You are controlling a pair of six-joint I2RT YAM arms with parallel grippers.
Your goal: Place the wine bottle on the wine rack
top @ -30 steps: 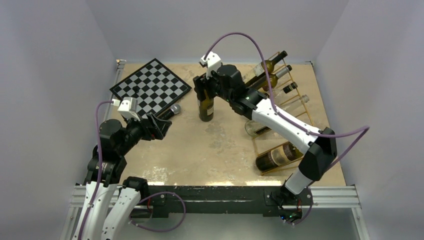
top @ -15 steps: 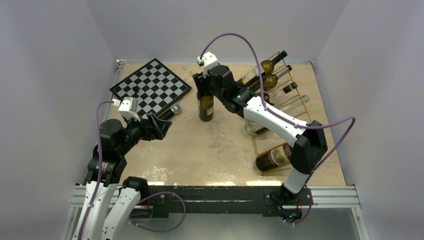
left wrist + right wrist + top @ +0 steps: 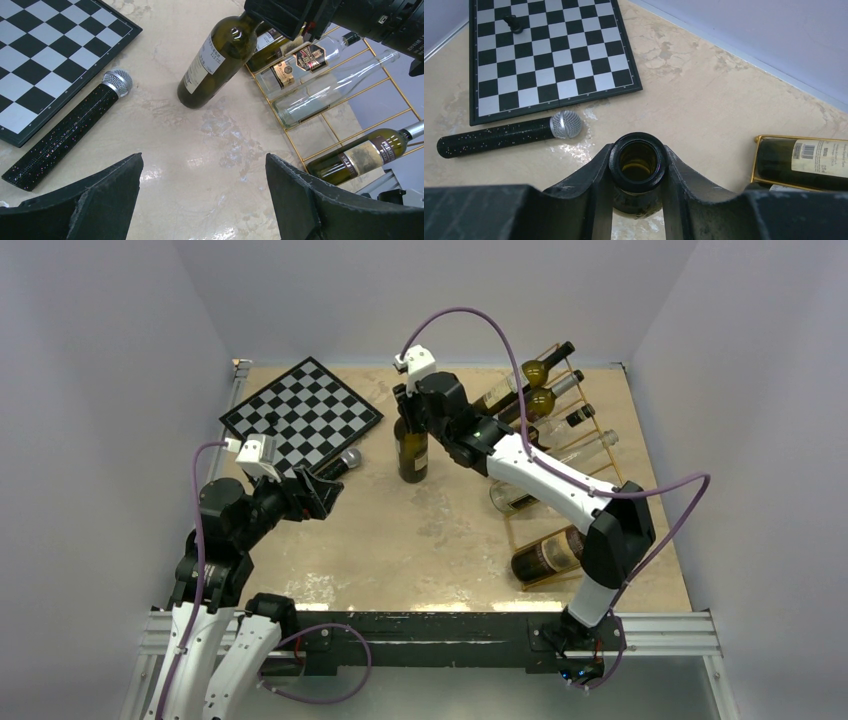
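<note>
My right gripper moves back and to the right in the top view next and releases the bottle in the rack's empty slot, since its neighbors are filled.
A dark green wine bottle stands upright mid-table, left of the gold-rod wine rack. My right gripper sits over its top. In the right wrist view both fingers press the sides of the bottle's open mouth, so the right gripper is shut on the neck. The left wrist view shows the bottle with its label and the rack behind it. My left gripper hovers open at the left over bare table, with nothing between its fingers.
A chessboard with one dark piece lies at the back left. A black glittery microphone lies beside it, between my left gripper and the bottle. Several bottles lie in the rack, one near the front.
My right gripper has shifted slightly left onto the bottle's top and its fingers have closed against the neck. The left arm has not moved.
</note>
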